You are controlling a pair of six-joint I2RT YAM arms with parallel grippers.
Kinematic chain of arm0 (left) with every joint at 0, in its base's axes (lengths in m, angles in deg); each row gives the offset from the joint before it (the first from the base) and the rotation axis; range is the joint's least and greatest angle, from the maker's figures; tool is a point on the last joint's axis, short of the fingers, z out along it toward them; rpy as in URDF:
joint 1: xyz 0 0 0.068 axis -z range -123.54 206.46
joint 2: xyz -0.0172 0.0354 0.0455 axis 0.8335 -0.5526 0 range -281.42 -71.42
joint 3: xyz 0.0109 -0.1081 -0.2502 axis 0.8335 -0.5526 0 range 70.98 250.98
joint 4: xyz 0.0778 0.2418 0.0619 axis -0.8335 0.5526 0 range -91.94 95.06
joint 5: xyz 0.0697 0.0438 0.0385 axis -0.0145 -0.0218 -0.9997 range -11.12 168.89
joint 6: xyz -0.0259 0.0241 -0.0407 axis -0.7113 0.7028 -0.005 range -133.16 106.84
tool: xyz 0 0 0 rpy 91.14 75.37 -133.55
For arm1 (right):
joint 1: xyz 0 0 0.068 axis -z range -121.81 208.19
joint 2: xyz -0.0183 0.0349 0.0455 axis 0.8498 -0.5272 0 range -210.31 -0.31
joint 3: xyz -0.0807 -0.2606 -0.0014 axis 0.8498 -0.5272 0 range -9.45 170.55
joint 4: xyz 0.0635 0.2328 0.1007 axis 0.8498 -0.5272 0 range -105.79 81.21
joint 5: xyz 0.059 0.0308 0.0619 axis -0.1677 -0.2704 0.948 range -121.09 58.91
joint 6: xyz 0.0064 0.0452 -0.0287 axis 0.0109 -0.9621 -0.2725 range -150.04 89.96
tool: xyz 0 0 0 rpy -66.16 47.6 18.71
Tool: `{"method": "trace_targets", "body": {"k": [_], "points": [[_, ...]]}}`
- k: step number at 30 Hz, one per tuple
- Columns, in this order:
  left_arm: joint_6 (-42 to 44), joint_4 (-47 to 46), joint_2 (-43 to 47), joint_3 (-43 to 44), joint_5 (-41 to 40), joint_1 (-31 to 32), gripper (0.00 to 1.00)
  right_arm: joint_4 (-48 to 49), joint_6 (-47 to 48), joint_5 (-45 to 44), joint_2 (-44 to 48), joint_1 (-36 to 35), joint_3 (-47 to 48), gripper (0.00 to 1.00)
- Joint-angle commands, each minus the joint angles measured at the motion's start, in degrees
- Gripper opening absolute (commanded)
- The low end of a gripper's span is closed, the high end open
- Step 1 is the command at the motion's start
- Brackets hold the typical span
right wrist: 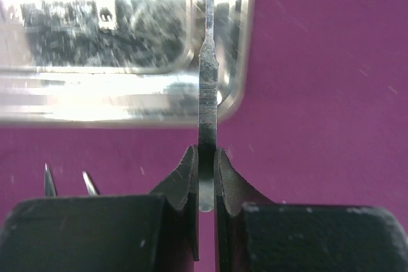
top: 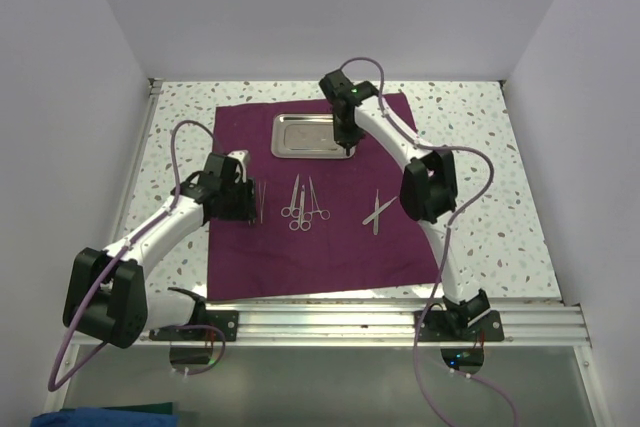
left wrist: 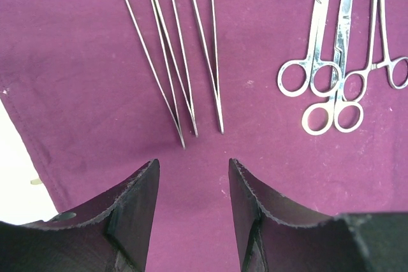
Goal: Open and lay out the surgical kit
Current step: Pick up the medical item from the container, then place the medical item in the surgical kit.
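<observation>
My right gripper moves back from the tray (top: pixel 285 135) next and comes down over the crossed pair of instruments. It then releases the steel handle, since similar slim pieces lie there.
The plum cloth wrap (top: pixel 320 252) lies spread flat on the table. The steel tray (top: pixel 285 135) rests on its far part. My right gripper (right wrist: pixel 205 157) is shut on a thin flat steel instrument handle (right wrist: pixel 207 100), which sticks out over the tray's corner (right wrist: pixel 236 97). My left gripper (left wrist: pixel 193 170) hangs open over bare cloth (left wrist: pixel 83 74), just short of the tips of several long tweezers (left wrist: pixel 185 62). Ring-handled scissors and forceps (left wrist: pixel 331 81) lie to their right. In the top view they (top: pixel 300 209) sit mid-cloth, and a crossed pair of instruments (top: pixel 378 212) lies further right.
The speckled tabletop (top: pixel 500 177) surrounds the cloth, with white walls on three sides. An aluminium rail (top: pixel 330 325) with the arm bases runs along the near edge. Two pointed tips (right wrist: pixel 48 179) show at the lower left of the right wrist view.
</observation>
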Motion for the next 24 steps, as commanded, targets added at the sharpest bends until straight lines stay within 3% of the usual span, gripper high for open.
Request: {"method": "trace_targets", "body": {"k": [1,3,7,10,16,22,24], "points": [[-0.71,-0.91,1.27,0.09,0.33,0.74,0.52,-2.32,0.07,-2.49,12.15,0.02,-4.92,0.0],[-0.71,-1.09,1.45,0.0,0.42,0.83,0.53,-0.83,-0.8,-2.49,18.73,0.02,-13.0,0.0],[-0.98,-1.27,1.54,-0.09,-0.28,0.83,0.7,3.57,-3.0,-0.83,29.64,-0.41,-32.65,0.0],[-1.41,-1.0,1.54,0.17,-1.68,0.92,0.78,6.2,-4.85,0.14,35.62,-0.68,-43.38,0.0],[-2.29,0.66,1.89,1.75,-4.68,0.92,0.81,15.69,-7.04,5.75,46.07,-0.94,-62.64,0.0],[-6.33,6.1,2.41,7.71,-3.45,0.83,0.79,22.91,-6.35,6.65,48.38,-1.56,-71.2,0.0],[-8.53,8.21,4.16,9.39,-3.71,0.83,0.79,22.91,-5.29,5.95,48.11,-1.65,-71.47,0.48]]}}
